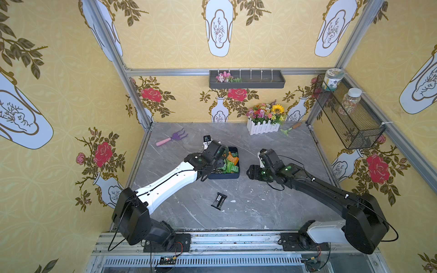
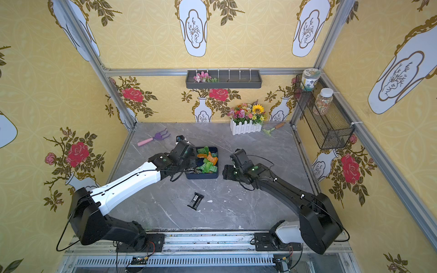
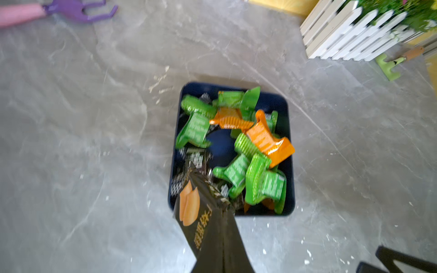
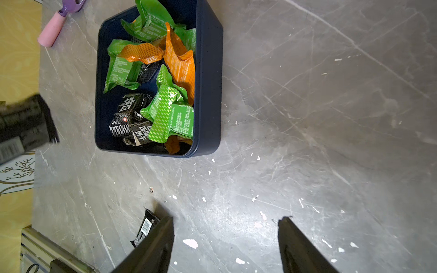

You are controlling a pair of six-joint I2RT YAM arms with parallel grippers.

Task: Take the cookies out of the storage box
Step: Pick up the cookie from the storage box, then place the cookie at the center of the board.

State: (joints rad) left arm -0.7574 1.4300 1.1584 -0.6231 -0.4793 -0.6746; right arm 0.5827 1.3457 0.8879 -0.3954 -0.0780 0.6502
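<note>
The spot on the bare tabletop (image 1: 205, 197) beside the lone black packet is clear. My left gripper will next move back past the box's near rim and down to that spot to release.
The storage box (image 1: 224, 176), a shallow navy tray, sits mid-table and shows in both top views (image 2: 202, 176). Several green, orange and black cookies (image 3: 257, 170) lie jumbled inside it (image 4: 170, 113). My left gripper (image 3: 227, 210) is shut on a black cookie packet (image 3: 196, 212) with an orange print, held above the box's near left corner. One black packet (image 1: 219, 201) lies on the table in front of the box (image 4: 145, 230). My right gripper (image 4: 227, 218) stands open and empty over bare table to the right of the box (image 1: 251, 173).
A purple rake with a pink handle (image 1: 171, 139) lies at the back left. At the back right a white fence planter (image 1: 263, 128) stands with a green hand tool (image 1: 289, 128) beside it. A mesh basket (image 1: 350, 113) holding jars hangs on the right wall.
</note>
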